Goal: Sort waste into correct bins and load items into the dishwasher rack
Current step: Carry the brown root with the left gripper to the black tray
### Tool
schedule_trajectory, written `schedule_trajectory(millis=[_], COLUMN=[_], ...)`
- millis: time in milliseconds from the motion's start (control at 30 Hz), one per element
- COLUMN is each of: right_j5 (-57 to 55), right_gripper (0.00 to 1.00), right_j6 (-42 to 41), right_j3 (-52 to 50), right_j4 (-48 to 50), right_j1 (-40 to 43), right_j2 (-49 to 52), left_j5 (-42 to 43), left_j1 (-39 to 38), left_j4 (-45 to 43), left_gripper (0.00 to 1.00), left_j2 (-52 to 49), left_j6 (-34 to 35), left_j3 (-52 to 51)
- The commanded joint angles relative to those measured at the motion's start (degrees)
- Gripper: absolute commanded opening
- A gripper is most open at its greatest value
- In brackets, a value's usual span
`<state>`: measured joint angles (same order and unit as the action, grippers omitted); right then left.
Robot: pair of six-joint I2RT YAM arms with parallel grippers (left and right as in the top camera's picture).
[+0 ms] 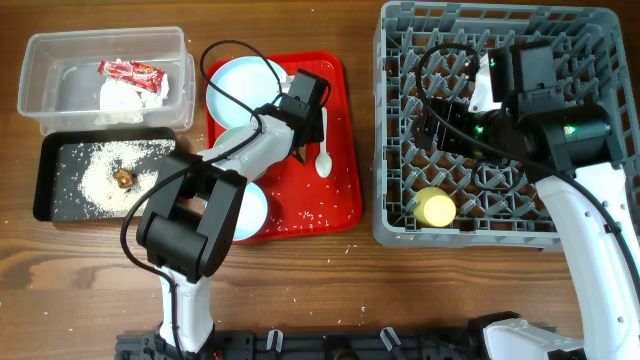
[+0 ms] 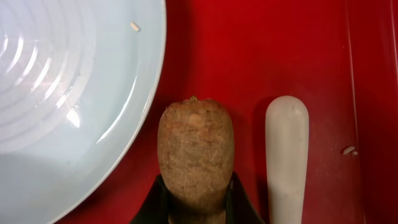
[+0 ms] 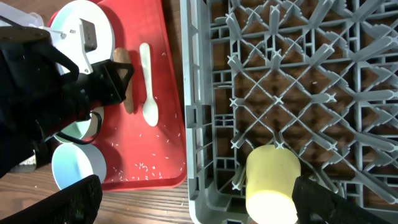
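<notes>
My left gripper lifts and swings left in the overhead view next, then brings the stick down beside the brown lump, since the black tray holds food scraps.
My left gripper (image 2: 198, 208) is shut around the middle of the brown root (image 2: 196, 152), low over the red tray, between the pale blue plate (image 2: 62, 93) and the white spoon (image 2: 287, 155). In the overhead view the left gripper (image 1: 303, 140) is beside the spoon (image 1: 323, 158), right of the plate (image 1: 245, 85). A pale green bowl and a pale blue bowl (image 1: 252, 205) (image 1: 232, 138) sit partly under the arm. My right gripper (image 3: 199, 208) is open and empty above the grey rack (image 1: 580, 230). A yellow cup (image 1: 435, 207) lies in the rack's front left.
The clear tub (image 1: 60, 70) at the back left holds the red wrapper (image 1: 130, 70) and the white napkin (image 1: 120, 100). The black tray (image 1: 50, 170) in front of it holds rice (image 1: 95, 185) and a brown lump (image 1: 123, 178). Rice grains lie on the red tray (image 1: 335, 205).
</notes>
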<state>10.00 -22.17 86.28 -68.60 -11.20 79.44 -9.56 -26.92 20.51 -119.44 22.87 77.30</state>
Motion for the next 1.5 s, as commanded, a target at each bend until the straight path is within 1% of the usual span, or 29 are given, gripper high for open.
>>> schedule_trajectory(millis=[0,133,167,233,300,333,400,467,500,567,633,700,800,867,900,967,1000,1033,1100,1133,1233,1300,1400,1433,1467], right_j5=[-1.2,-1.2,-1.2,-1.2,-1.2,-1.3,-1.2,-1.2,-1.2,-1.2,-1.2,-1.2,-1.2,-1.2,-1.2,-1.2,-1.2,-1.3,-1.3,-1.2,-1.2,-1.1,-1.0,-0.6,0.2], right_gripper=[1.00,1.00,1.00,1.00,1.00,1.00,0.99,1.00,1.00,1.00,1.00,1.00,1.00,1.00,1.00,1.00,1.00,1.00,1.00,1.00,0.99,1.00,1.00,1.00,1.00], right_j6=[1.2,1.2,1.2,1.2,1.2,1.2,1.2,1.2,1.2,1.2,1.2,1.2,1.2,1.2,1.2,1.2,1.2,1.2,1.2,1.2,1.2,1.2,1.2,1.2,1.3], right_j3=[0.3,0.3,0.3,0.3,0.3,0.3,0.3,0.3,0.3,0.3,0.3,0.3,0.3,0.3,0.3,0.3,0.3,0.3,0.3,0.3,0.3,0.3,0.3,0.3,0.3], right_j4=[-0.1,0.0,0.4,0.4,0.5,0.6,0.6,0.6,0.6,0.6,0.6,0.5,0.5,0.5,0.6,0.6,0.6,0.6,0.9,1.0,1.1,1.7,1.7,1.9,2.1], right_j1=[0.0,0.0,0.0,0.0,0.0,0.0,0.0,0.0,0.0,0.0,0.0,0.0,0.0,0.0,0.0,0.0,0.0,0.0,0.0,0.0,0.0,0.0,0.0,0.0,0.0], right_j2=[-0.2,-0.2,-0.2,-0.2,-0.2,-0.2,-0.2,-0.2,-0.2,-0.2,-0.2,-0.2,-0.2,-0.2,-0.2,-0.2,-0.2,-0.2,-0.2,-0.2,-0.2,-0.2,-0.2,-0.2,-0.2], left_j5=[1.1,0.9,0.9,-0.4,-3.8,-5.9,-6.4,-6.4,-6.4,-6.4,-6.4,-6.4,-6.4,-6.4,-6.4,-6.4,-6.4,-6.4,-6.4,-6.4,-5.4,-3.0,-2.4,-1.8,-1.4], left_j1=[0.0,0.8,1.8,5.0,10.3,14.1,23.7,30.3,34.0,39.6,43.6,46.6,47.8,47.9,47.9,47.9,47.9,47.9,47.8,47.8,47.6,46.9,44.0,41.7,40.4], left_j4=[1.0,7.3,9.6,14.1,19.2,21.9,26.9,29.5,29.5,29.2,27.0,23.5,20.3,17.7,16.6,14.8,14.3,13.4,13.7,14.0,16.6,21.2,28.4,30.4,31.0], left_gripper=[0.04,0.04,0.04,0.04,0.04,0.04,0.05,0.05,0.04,0.05,0.08,0.08,0.08,0.12,0.19,0.38,0.41,0.51,0.64,0.67,0.69,0.69,0.63,0.61,0.60], left_j2=[0.8,13.6,18.4,24.9,28.6,29.0,28.0,26.9,26.2,24.1,21.0,16.0,11.2,9.5,9.2,9.2,9.2,9.5,11.1,12.3,19.2,25.7,31.9,33.8,34.5], left_j6=[0.1,0.1,0.1,0.1,0.7,3.9,11.1,15.6,19.3,29.1,35.0,37.7,37.8,37.8,37.8,37.8,37.5,35.2,30.1,29.8,29.8,29.8,29.5,24.3,21.5], left_j3=[0.1,2.2,2.2,2.2,2.2,2.2,2.1,1.4,0.1,-2.5,-5.2,-7.2,-7.2,-7.2,-7.2,-7.2,-7.2,-7.0,-5.6,-5.3,-5.3,-5.3,-5.3,-5.3,-5.3])
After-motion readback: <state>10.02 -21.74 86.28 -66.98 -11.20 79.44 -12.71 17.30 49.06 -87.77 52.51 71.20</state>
